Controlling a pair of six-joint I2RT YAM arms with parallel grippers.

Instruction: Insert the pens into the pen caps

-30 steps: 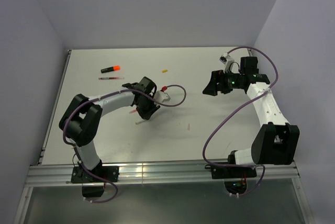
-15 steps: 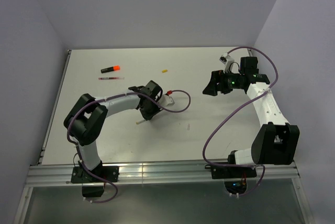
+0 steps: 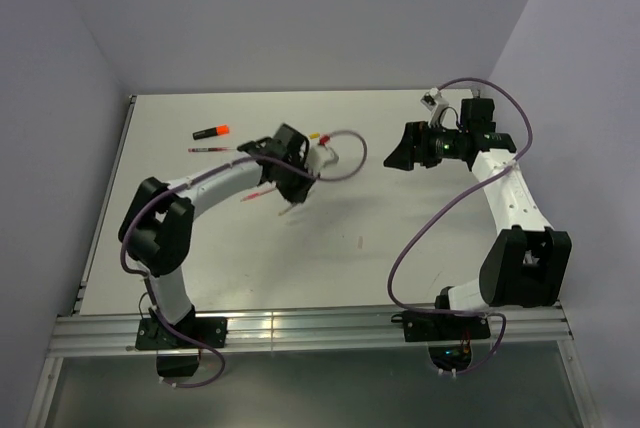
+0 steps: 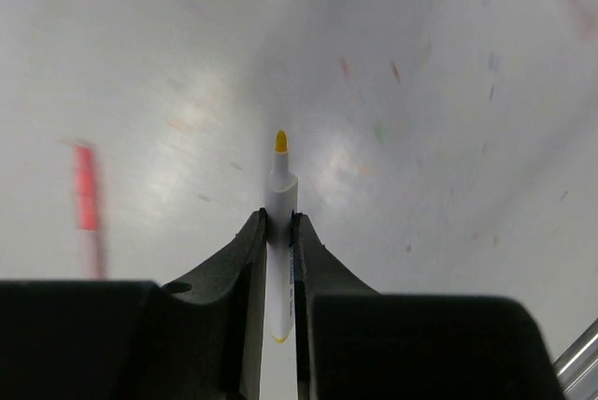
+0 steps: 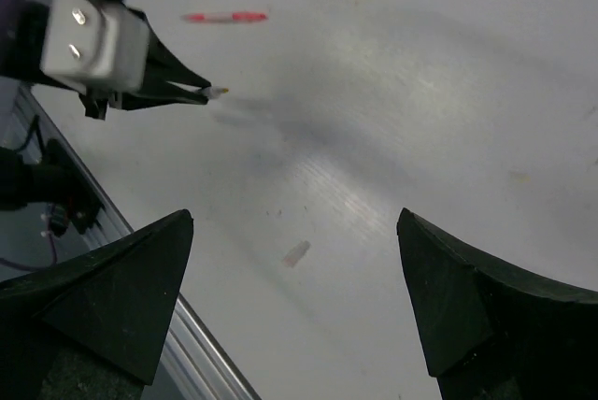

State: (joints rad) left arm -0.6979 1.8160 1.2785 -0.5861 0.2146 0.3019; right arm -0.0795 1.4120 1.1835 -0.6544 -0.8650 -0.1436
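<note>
Next, my right gripper shifts to the left in the top view, then tilts onto the white pen's rear end, because that end sticks out past the left gripper.
My left gripper (image 3: 291,191) is shut on a white stick pen (image 4: 280,232) with a yellow tip and holds it above the table; the pen also shows in the top view (image 3: 290,212). A thin red pen (image 3: 256,193) lies on the table just left of it. A stubby black marker with an orange tip (image 3: 211,132) and a thin dark-red pen (image 3: 212,149) lie at the far left. A yellowish cap (image 3: 313,135) lies far of the left gripper. A tiny pale cap (image 5: 296,253) lies below my open, empty right gripper (image 5: 295,215), which hovers at the right (image 3: 402,156).
The left arm's purple cable (image 3: 345,153) loops over the table's middle. A metal rail (image 3: 300,326) runs along the near edge. Grey walls close the table in at the back and both sides.
My left gripper has lifted the white pen off the table and swung it toward the far right. The right gripper has shifted slightly farther and left.
</note>
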